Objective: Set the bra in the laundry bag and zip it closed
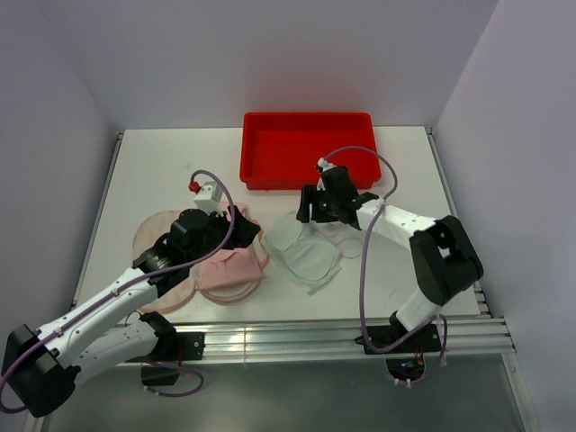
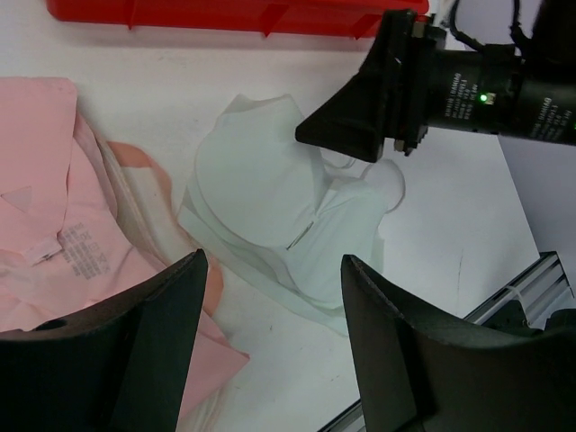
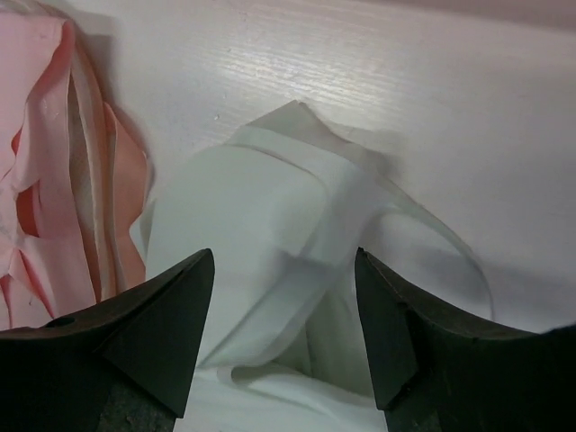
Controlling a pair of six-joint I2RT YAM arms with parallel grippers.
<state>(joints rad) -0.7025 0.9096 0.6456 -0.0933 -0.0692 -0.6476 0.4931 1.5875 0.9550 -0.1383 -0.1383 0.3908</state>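
The raised fold along the bra's far cup [image 1: 305, 233] [image 3: 295, 268] is next for my right gripper, which will lower onto it.
The bra [image 1: 306, 255] is pale white-green and lies crumpled on the table's middle; it also shows in the left wrist view [image 2: 270, 198] and the right wrist view [image 3: 261, 216]. The laundry bag [image 1: 153, 236] is a cream oval pouch at the left, partly hidden under my left arm. Pink fabric [image 1: 229, 268] with a sewn label [image 2: 72, 256] lies on its right side; I cannot tell whether it belongs to the bag. My left gripper [image 1: 241, 238] is open and empty above the pink fabric's right edge [image 2: 272, 270]. My right gripper [image 1: 310, 212] is open, hovering over the bra's far part [image 3: 284, 261].
A red plastic tray [image 1: 247, 148] stands at the back centre, just behind my right gripper, and shows along the top of the left wrist view [image 2: 225, 13]. The table's metal front rail [image 1: 342, 328] runs along the near edge. White walls close in the left, right and back.
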